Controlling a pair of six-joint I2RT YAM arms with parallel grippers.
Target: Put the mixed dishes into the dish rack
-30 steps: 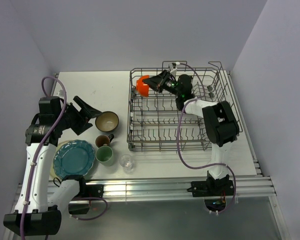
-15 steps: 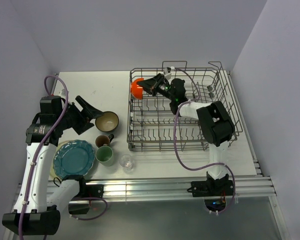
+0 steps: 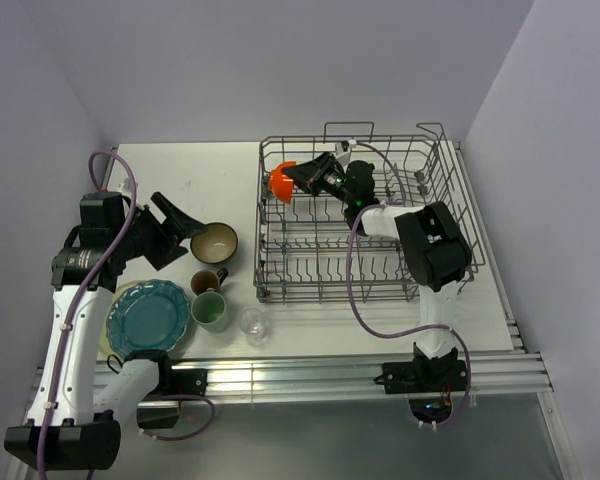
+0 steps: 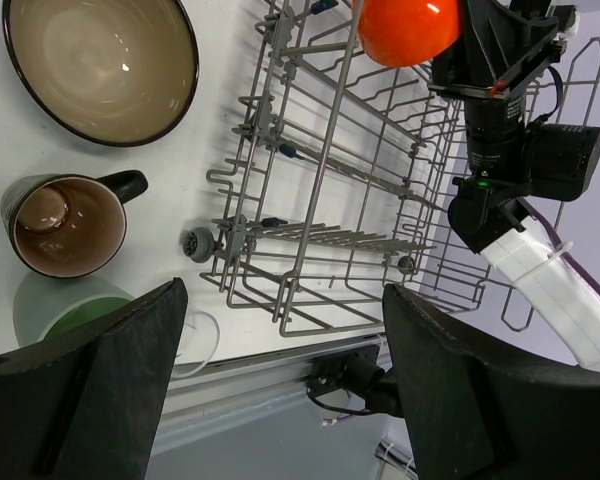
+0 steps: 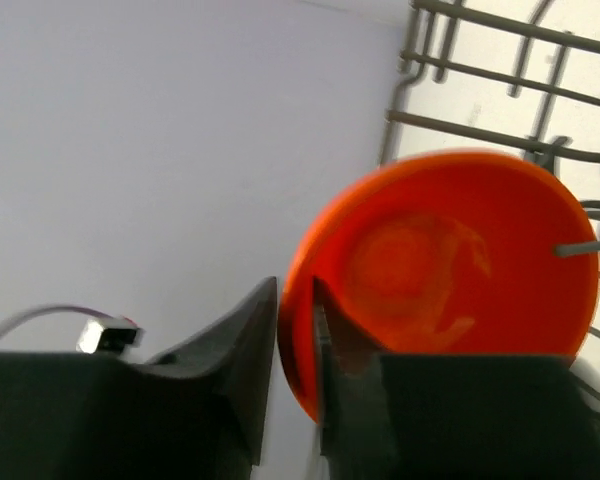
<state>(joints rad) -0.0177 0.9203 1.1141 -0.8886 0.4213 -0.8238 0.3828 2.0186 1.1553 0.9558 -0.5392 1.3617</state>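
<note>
Next, the left gripper will tip its open fingers down and lower them over both sides of the brown bowl's rim farthest from the rack, as that clear edge lies below it.
The orange bowl (image 3: 281, 181) stands on edge at the back left corner of the dish rack (image 3: 435, 245). My right gripper (image 3: 302, 177) is shut on its rim. In the right wrist view the rim of the orange bowl (image 5: 450, 280) sits between the two fingers of that gripper (image 5: 296, 330). My left gripper (image 3: 183, 222) hovers open and holds nothing, just left of the brown bowl with a black rim. The dark brown mug (image 3: 208, 281), pale green mug (image 3: 210, 311), clear glass (image 3: 252, 325) and teal plate (image 3: 147, 317) rest on the table.
The left wrist view shows the bowl (image 4: 100, 65), brown mug (image 4: 65, 225), green mug (image 4: 68, 308), rack (image 4: 310, 215) and the right arm (image 4: 510, 140) reaching over it. A cream plate edge (image 3: 105, 338) peeks from under the teal plate. Walls close in at the back and on both sides.
My right gripper has carried the orange bowl slightly left and lower in the rack's back corner and turned it. The left arm has not moved.
</note>
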